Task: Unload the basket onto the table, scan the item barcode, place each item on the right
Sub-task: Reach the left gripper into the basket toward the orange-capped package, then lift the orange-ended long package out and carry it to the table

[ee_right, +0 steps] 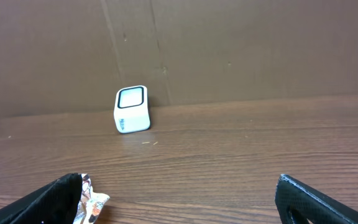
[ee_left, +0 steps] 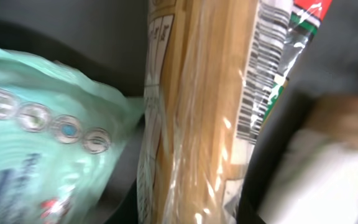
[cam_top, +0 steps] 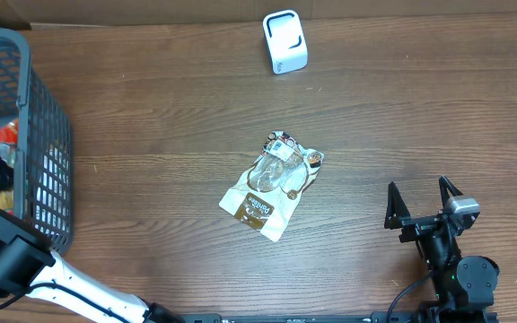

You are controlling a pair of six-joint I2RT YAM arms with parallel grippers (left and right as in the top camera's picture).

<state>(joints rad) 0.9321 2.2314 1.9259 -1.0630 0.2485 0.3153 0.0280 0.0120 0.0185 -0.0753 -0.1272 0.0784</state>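
My left gripper should rise from the basket (cam_top: pixel 39 117), carry the spaghetti across, then lower and release it on the tabletop (cam_top: pixel 230 169) beside the snack pouch, as that spot's clear.
My left arm (cam_top: pixel 7 256) reaches down into the dark mesh basket (cam_top: pixel 39 117) at the far left, so its gripper is hidden from above. In the left wrist view a clear packet of spaghetti (ee_left: pixel 197 124) fills the middle, its barcode (ee_left: pixel 260 81) along the right edge. Dark shapes press against both sides of it, and the left gripper (ee_left: pixel 194 214) looks shut on it. The white barcode scanner (cam_top: pixel 285 41) (ee_right: pixel 132 109) stands at the table's back edge. My right gripper (cam_top: pixel 417 190) (ee_right: pixel 178 190) hovers open and empty at the front right.
A brown and silver snack pouch (cam_top: pixel 270 187) (ee_right: pixel 93 202) lies flat mid-table, left of the right gripper. Inside the basket a mint-green pouch (ee_left: pixel 42 137) lies beside the spaghetti. A cardboard wall (ee_right: pixel 229 50) backs the table.
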